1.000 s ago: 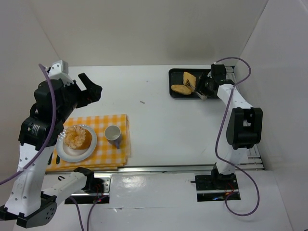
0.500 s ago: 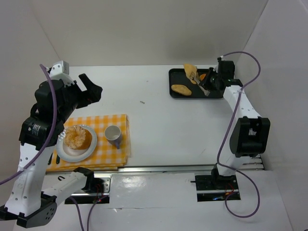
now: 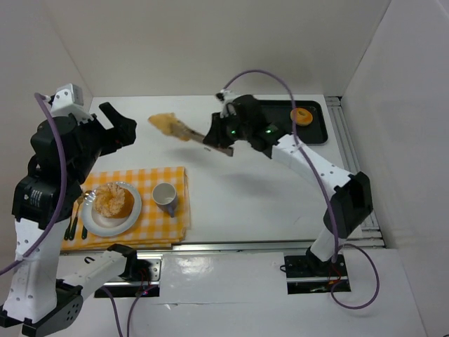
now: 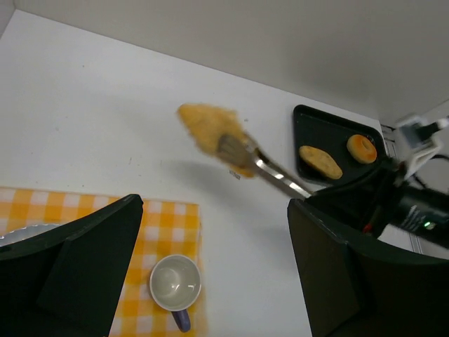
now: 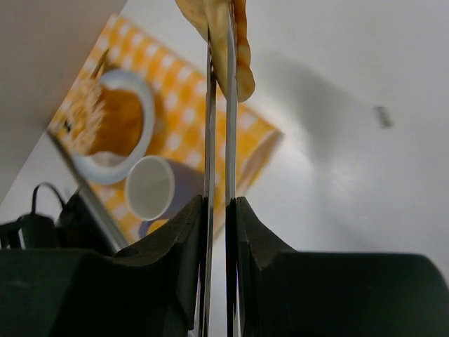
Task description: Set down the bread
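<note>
The robot's right gripper will next carry the bread, which still hangs over empty table, back and to the left in the top view, then lower it over the white plate.
A flat golden piece of bread hangs in metal tongs above the white table, left of centre. My right gripper is shut on the tongs' handles. In the right wrist view the gripper pinches the tongs, with the bread at their tip above the checked cloth's edge. The bread and tongs also show in the left wrist view. My left gripper is open and empty, raised above the cloth's far edge; its wrist view shows the same.
A yellow checked cloth at the near left carries a white plate with a round pastry, a cup and cutlery. A black tray at the far right holds an orange bun.
My right arm swung left from the black tray to over the table's middle, carrying the bread in the tongs. My left arm shifted slightly left.
</note>
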